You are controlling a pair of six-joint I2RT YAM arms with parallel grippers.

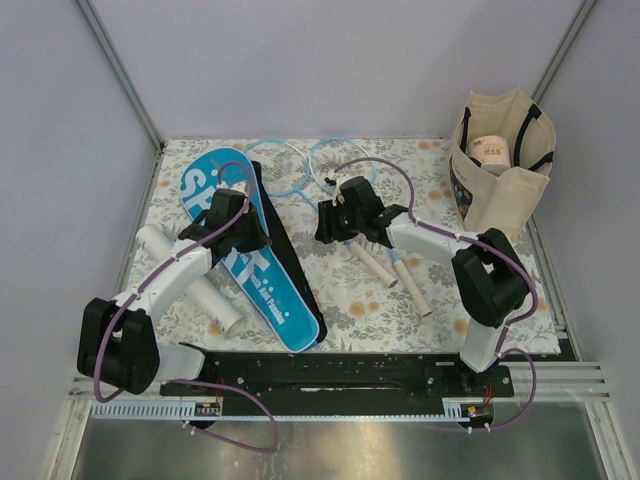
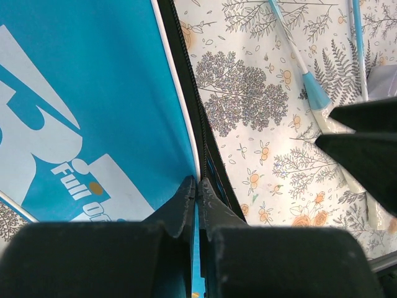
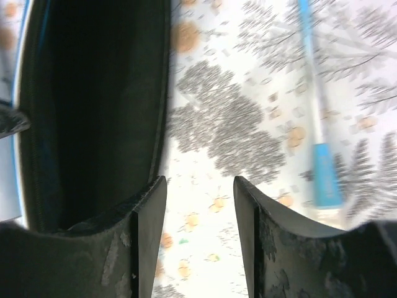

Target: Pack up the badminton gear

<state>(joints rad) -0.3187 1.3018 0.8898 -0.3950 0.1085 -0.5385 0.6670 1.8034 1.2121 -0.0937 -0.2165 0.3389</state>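
Observation:
My right gripper's fingers are above bare cloth. The gripper needs to go down and to the right in its wrist view next, onto the nearer racket's stem by the racket's blue cone (image 3: 319,131).
The blue "SPORT" cover (image 1: 240,250) lies slanted on the left of the floral cloth, its black zipped edge (image 2: 208,143) facing right. My left gripper (image 1: 260,240) is shut on that edge, and blue fabric shows between the fingertips (image 2: 198,184). Just right of the cover's dark inside (image 3: 93,112), my right gripper (image 1: 323,232) hangs open over bare cloth with nothing between its fingers (image 3: 200,186). Two light-blue rackets lie with heads (image 1: 300,165) at the back and white handles (image 1: 395,272) under the right arm. A white tube (image 1: 205,290) lies under the left arm.
A beige tote (image 1: 500,165) with black handles stands at the back right with a white roll (image 1: 490,150) inside. Grey walls close in the back and sides. The black base rail (image 1: 330,375) runs along the near edge.

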